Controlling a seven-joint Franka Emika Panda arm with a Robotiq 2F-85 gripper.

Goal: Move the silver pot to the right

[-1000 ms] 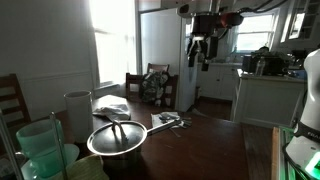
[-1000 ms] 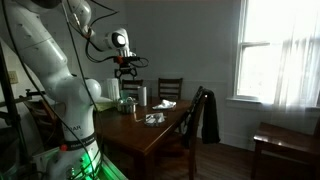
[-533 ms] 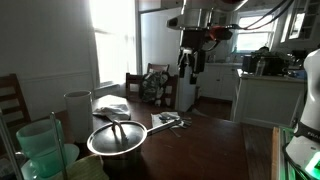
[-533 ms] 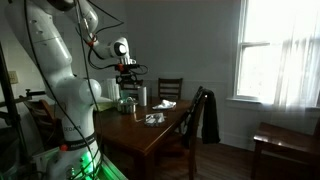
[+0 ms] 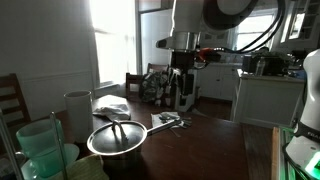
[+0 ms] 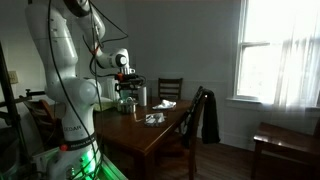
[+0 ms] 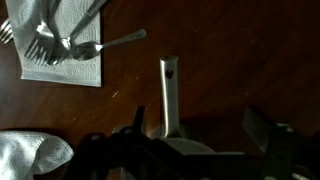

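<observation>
I will next move my gripper down and toward the pot (image 5: 117,138), onto the flat handle close to the pot's rim, since this narrow handle fits between the gripper's open fingers.
The silver pot (image 5: 117,138) is round and shiny with a wide rim and stands on the dark wooden table (image 5: 210,150) near its front left. A thin bar lies across its top and a flat handle points right. In the wrist view the handle (image 7: 167,95) and part of the rim (image 7: 195,150) show at the bottom edge. My gripper (image 5: 180,98) hangs above the table, behind and to the right of the pot. It is open and empty, and in the wrist view its fingers (image 7: 200,135) straddle the pot's handle end. It also shows in an exterior view (image 6: 127,93).
A tall white cylinder (image 5: 78,112) and pale green tubs (image 5: 42,148) stand left of the pot. A napkin with forks (image 7: 60,45) and a crumpled white cloth (image 7: 30,160) lie beyond it. Chairs (image 6: 171,92) ring the table, one with a dark jacket (image 6: 208,115).
The arm has come down and moved toward the pot, from high above the table's far side to a lower point still well above the pot's handle. The pot has not moved.
</observation>
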